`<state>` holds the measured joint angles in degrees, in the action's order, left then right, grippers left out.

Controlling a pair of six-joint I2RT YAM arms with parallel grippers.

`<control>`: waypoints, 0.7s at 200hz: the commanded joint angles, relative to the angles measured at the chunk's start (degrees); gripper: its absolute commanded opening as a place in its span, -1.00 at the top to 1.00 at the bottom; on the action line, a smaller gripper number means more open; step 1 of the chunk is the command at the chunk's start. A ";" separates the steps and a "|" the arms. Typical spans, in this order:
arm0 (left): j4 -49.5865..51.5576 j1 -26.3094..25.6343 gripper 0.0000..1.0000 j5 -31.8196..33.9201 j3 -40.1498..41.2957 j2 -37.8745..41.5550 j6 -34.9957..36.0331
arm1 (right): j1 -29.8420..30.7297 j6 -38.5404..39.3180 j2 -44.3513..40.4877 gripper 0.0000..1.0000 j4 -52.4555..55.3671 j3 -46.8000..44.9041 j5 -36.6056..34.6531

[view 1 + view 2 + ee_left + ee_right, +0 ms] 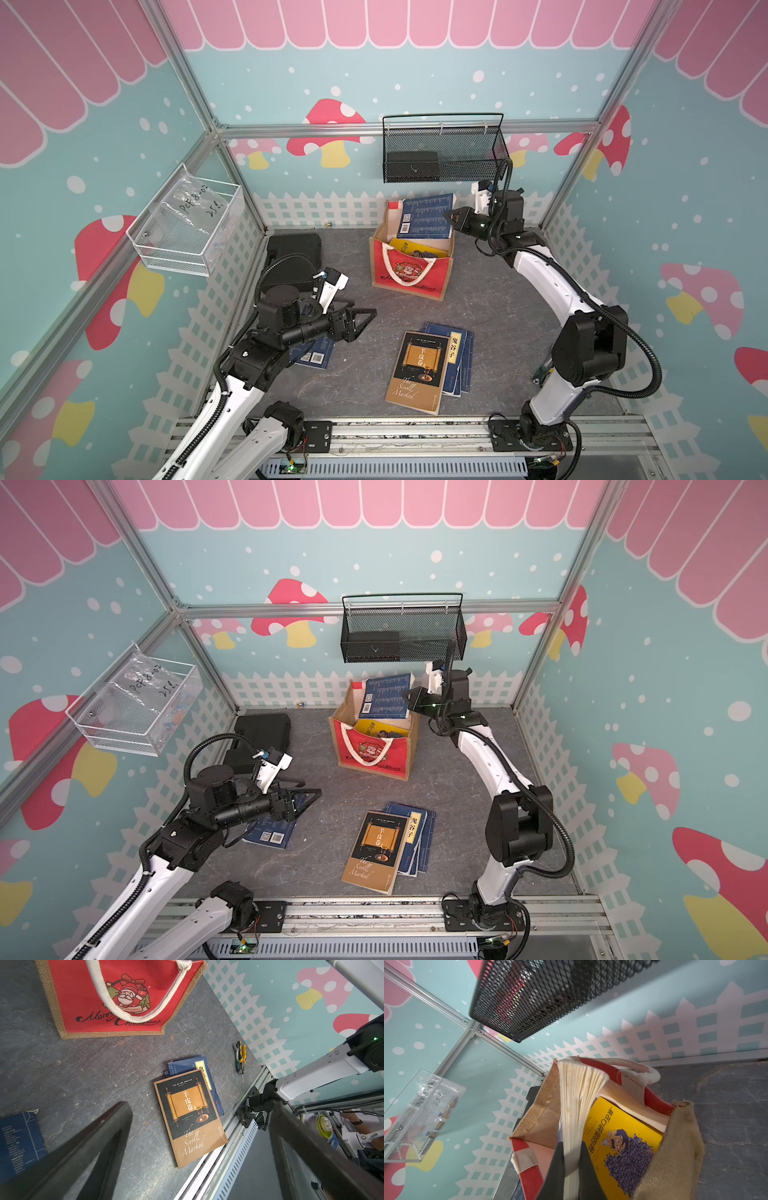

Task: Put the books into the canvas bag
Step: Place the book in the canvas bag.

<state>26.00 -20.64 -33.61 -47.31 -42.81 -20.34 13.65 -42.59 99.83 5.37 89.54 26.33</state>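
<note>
I should next lower my right gripper into the canvas bag's opening point(415, 242) point(610, 1128), toward the yellow book, and release the dark blue book, because that opening lies below my gripper.
The canvas bag point(409, 274) point(370, 756) point(83, 1001) stands open near the back of the table, with a yellow book point(417, 249) point(612, 1124) inside. My right gripper point(450, 216) point(409, 699) point(572, 1145) is shut on a dark blue book point(426, 216) point(386, 696) point(577, 1095), held tilted over the bag's mouth. A black-and-tan scroll book point(419, 370) point(376, 850) point(187, 1115) lies on dark blue books point(459, 361) point(187, 1064) near the front. My left gripper point(365, 322) point(311, 798) point(200, 1105) hangs open and empty above the table. Another blue book point(313, 355) point(18, 1140) lies under the left arm.
A black mesh basket point(442, 153) hangs on the back wall right above the bag. A clear wire basket point(187, 224) hangs on the left wall. A black case point(293, 249) lies at the back left. A yellow-green hand tool point(240, 1057) lies by the right arm's base.
</note>
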 commanded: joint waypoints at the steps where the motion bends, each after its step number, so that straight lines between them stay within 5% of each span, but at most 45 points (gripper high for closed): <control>1: 0.34 0.98 -0.98 -0.62 -1.03 -0.09 1.35 | 2.61 -2.46 0.25 1.00 -1.77 0.22 -2.42; 52: -1.23 4.31 -0.98 -3.11 -0.81 -0.18 0.31 | 6.43 -8.56 0.77 1.00 -3.96 -4.17 -12.54; 78: -2.17 6.04 -0.98 -3.98 -0.46 0.13 -0.31 | 7.92 -9.38 4.35 0.96 -2.49 -1.54 -11.94; 140: -2.05 6.53 -0.98 -2.14 -0.42 -0.13 -0.49 | 8.50 -9.41 6.19 0.10 -1.38 0.00 -12.10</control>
<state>24.62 -14.70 -36.18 -47.31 -42.96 -20.82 21.76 -51.27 105.67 3.66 88.33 14.94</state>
